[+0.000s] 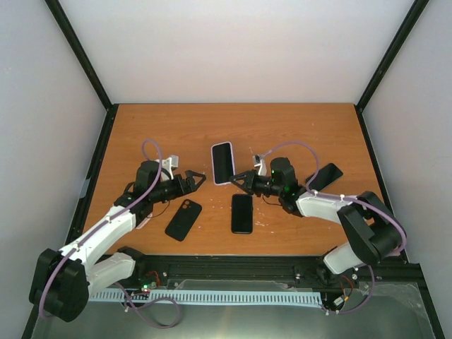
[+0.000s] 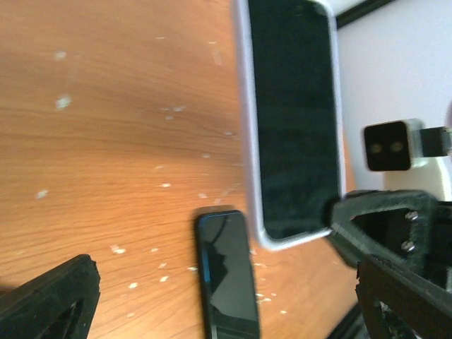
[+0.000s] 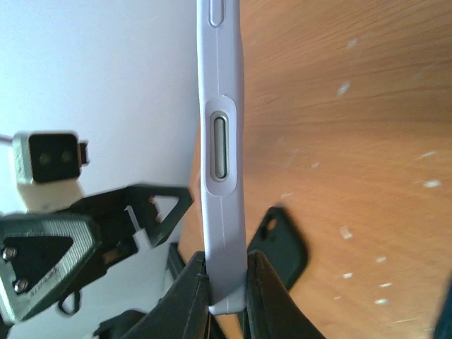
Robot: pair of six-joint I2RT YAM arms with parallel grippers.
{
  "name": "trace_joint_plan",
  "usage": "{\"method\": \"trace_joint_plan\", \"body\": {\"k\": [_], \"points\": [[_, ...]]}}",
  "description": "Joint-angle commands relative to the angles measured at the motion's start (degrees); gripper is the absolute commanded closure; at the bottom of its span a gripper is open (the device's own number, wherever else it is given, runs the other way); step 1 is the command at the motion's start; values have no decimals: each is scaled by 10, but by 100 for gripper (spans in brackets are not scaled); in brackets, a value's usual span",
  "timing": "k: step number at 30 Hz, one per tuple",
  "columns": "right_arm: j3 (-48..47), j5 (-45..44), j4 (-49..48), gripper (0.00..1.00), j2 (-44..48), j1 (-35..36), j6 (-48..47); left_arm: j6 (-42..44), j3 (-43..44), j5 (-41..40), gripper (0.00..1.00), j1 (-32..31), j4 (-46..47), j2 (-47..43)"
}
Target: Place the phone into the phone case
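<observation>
The robot's right gripper needs to move down toward the right in the top view next, onto bare wood beyond the black phone, since the case already holds its phone.
A pale lavender phone case (image 1: pixel 222 162) has a dark-screened phone (image 2: pixel 293 120) sitting inside its rim. My right gripper (image 1: pixel 235 181) is shut on the case's near corner, and in the right wrist view its fingertips (image 3: pixel 194 296) pinch the case's side edge (image 3: pixel 224 141). My left gripper (image 1: pixel 198 178) stands open just left of the case, holding nothing. Its own fingers (image 2: pixel 49 304) are spread wide at the bottom corners of the left wrist view.
A bare black phone (image 1: pixel 241 212) lies face up near the front, also seen as the black phone (image 2: pixel 226 272) in the left wrist view. A black case (image 1: pixel 183 219) lies front left. Another dark flat device (image 1: pixel 323 176) rests behind the right arm.
</observation>
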State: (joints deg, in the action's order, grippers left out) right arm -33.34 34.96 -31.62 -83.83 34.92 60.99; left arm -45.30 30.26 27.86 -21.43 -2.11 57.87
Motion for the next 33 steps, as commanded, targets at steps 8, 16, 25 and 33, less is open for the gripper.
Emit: {"method": "trace_joint_plan", "body": {"k": [8, 16, 25, 33], "points": [[-72, -30, 64, 97, -93, -96, -82, -4, 11, -144, 1, 1, -150, 57], [-89, -75, 65, 97, -147, -110, -63, -50, 14, -181, 1, 1, -179, 116], [-93, -78, 83, 78, -180, -121, -40, -122, 1, -241, 1, 1, -212, 126], [-96, -110, 225, 36, -123, -130, -73, -165, -22, -243, 1, 1, -230, 108]]}}
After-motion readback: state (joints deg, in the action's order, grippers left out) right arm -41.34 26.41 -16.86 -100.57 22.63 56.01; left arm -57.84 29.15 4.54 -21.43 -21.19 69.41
